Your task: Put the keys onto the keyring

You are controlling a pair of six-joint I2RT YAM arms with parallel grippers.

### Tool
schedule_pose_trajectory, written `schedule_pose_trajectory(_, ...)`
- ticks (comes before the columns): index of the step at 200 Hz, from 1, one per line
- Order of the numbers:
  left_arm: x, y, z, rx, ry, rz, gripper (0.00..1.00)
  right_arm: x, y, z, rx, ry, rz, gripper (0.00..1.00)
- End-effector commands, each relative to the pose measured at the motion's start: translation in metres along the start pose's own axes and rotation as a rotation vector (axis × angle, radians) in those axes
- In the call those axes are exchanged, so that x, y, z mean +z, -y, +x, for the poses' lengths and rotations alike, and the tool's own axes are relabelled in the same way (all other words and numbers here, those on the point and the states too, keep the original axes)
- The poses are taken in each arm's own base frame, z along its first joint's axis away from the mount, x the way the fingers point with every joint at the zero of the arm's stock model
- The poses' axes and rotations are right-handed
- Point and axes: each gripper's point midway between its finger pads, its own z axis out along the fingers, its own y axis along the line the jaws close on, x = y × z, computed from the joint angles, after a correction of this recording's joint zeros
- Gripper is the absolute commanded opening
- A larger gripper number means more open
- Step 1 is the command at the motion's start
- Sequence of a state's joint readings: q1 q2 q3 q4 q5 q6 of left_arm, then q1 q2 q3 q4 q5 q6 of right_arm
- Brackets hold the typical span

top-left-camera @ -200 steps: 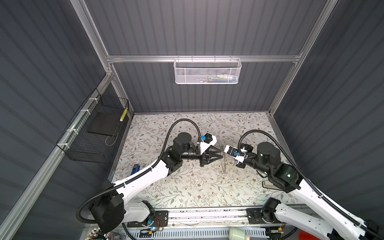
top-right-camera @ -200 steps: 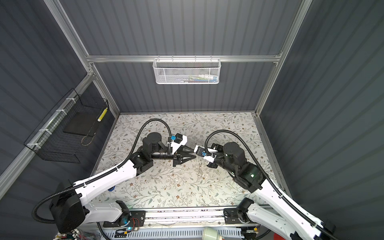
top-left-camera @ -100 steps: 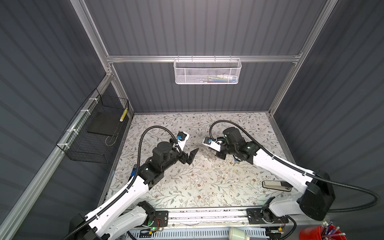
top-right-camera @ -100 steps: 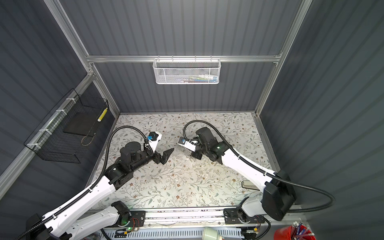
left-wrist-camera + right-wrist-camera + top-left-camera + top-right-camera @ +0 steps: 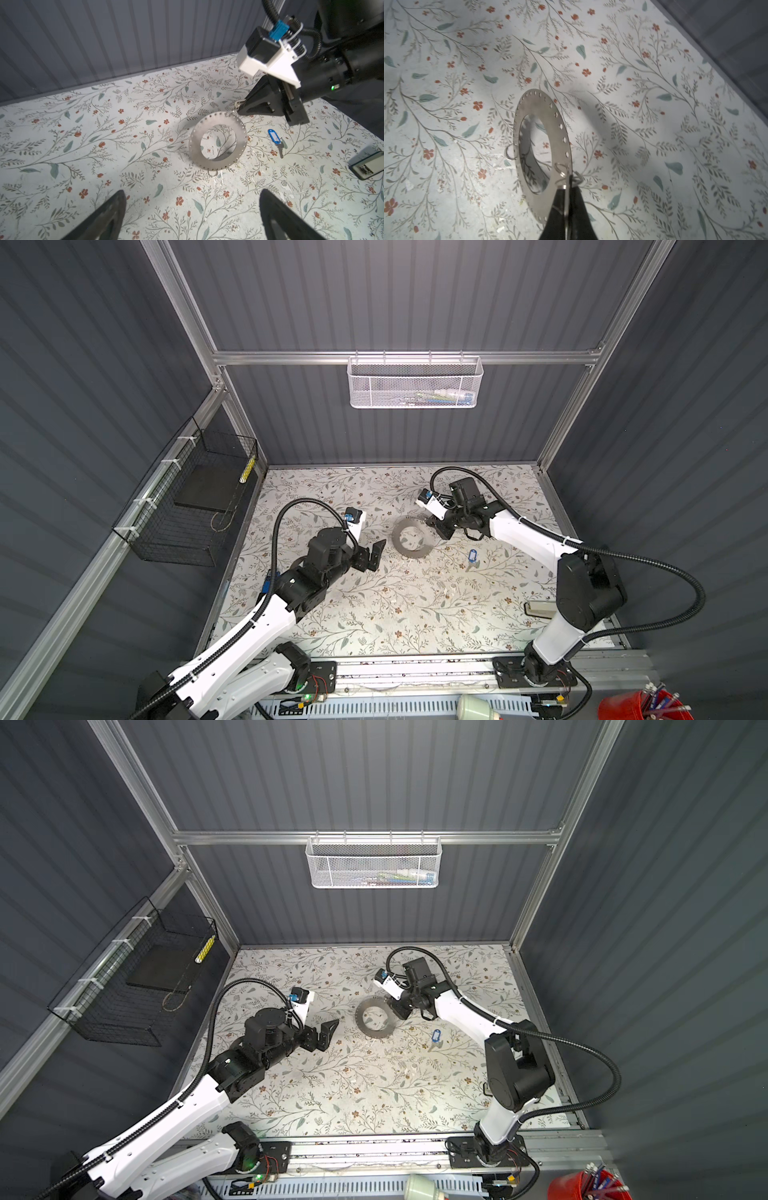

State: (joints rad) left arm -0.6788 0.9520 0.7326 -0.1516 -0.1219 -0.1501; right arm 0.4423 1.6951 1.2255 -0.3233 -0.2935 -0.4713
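Observation:
Next, my right gripper moves down toward the tabletop beside the blue tag (image 5: 471, 556) and lets go of the thin silvery piece, since the keyring still leans tilted.
The keyring (image 5: 411, 553) (image 5: 374, 1032) is a wide grey metal ring with small holes; it leans tilted, its low edge on the floral table (image 5: 415, 614). My right gripper (image 5: 435, 526) (image 5: 393, 1005) (image 5: 566, 187) is shut on a thin silvery piece (image 5: 239, 104) that a small wire loop joins to the ring's raised rim (image 5: 550, 116); I cannot tell what that piece is. A silvery key with a blue white-labelled tag (image 5: 471, 556) (image 5: 435, 1036) (image 5: 273, 136) lies on the table right of the ring. My left gripper (image 5: 372, 558) (image 5: 326, 1035) (image 5: 192, 193) stands open and empty, left of the ring.
A second small wire loop (image 5: 510, 152) hangs on the ring's low rim. A grey box-like device (image 5: 540, 609) (image 5: 367, 166) lies at the right front. A blue block (image 5: 269, 578) sits by the left arm. A black wire basket (image 5: 187, 510) and a white mesh basket (image 5: 415, 383) hang on the walls.
My left gripper has opened wide and drawn back to the left, away from the right one. The right gripper has swung toward the back; the keyring now leans on the table.

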Motion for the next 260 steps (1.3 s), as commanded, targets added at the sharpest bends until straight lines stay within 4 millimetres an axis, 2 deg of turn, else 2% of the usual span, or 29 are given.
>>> schedule_pose_trajectory(1,0.006,0.008,-0.006,-0.065,-0.016,0.041,1.0,-0.006,0.011,0.014,0.001,-0.038,0.024,0.05)
schedule_pose_trajectory(14,0.011,0.012,-0.005,-0.076,-0.029,0.055,1.0,-0.01,0.022,0.025,-0.028,-0.075,0.052,0.05)
schedule_pose_trajectory(19,0.013,0.013,-0.006,-0.078,-0.031,0.063,1.0,-0.011,0.022,0.036,-0.028,-0.111,0.042,0.05)
schedule_pose_trajectory(28,0.018,0.015,-0.006,-0.078,-0.035,0.073,1.0,-0.015,0.033,0.048,-0.021,-0.142,0.07,0.06)
schedule_pose_trajectory(54,0.032,0.021,-0.005,-0.063,-0.048,0.1,1.0,-0.02,0.054,0.07,0.0,-0.195,0.107,0.06)
schedule_pose_trajectory(106,0.06,0.029,-0.007,0.032,-0.092,0.127,1.0,-0.015,0.051,0.122,-0.003,-0.331,0.142,0.11)
schedule_pose_trajectory(151,0.073,0.036,-0.006,0.057,-0.1,0.165,1.0,-0.009,0.065,0.154,0.046,-0.444,0.172,0.12)
schedule_pose_trajectory(205,0.078,0.035,0.001,0.095,-0.117,0.16,1.0,-0.008,0.07,0.177,0.074,-0.485,0.161,0.17)
schedule_pose_trajectory(232,0.09,0.04,0.004,0.117,-0.165,0.183,1.0,-0.007,0.085,0.179,0.109,-0.486,0.181,0.2)
schedule_pose_trajectory(260,0.101,0.046,0.003,0.136,-0.194,0.211,1.0,-0.008,0.093,0.18,0.125,-0.423,0.213,0.37)
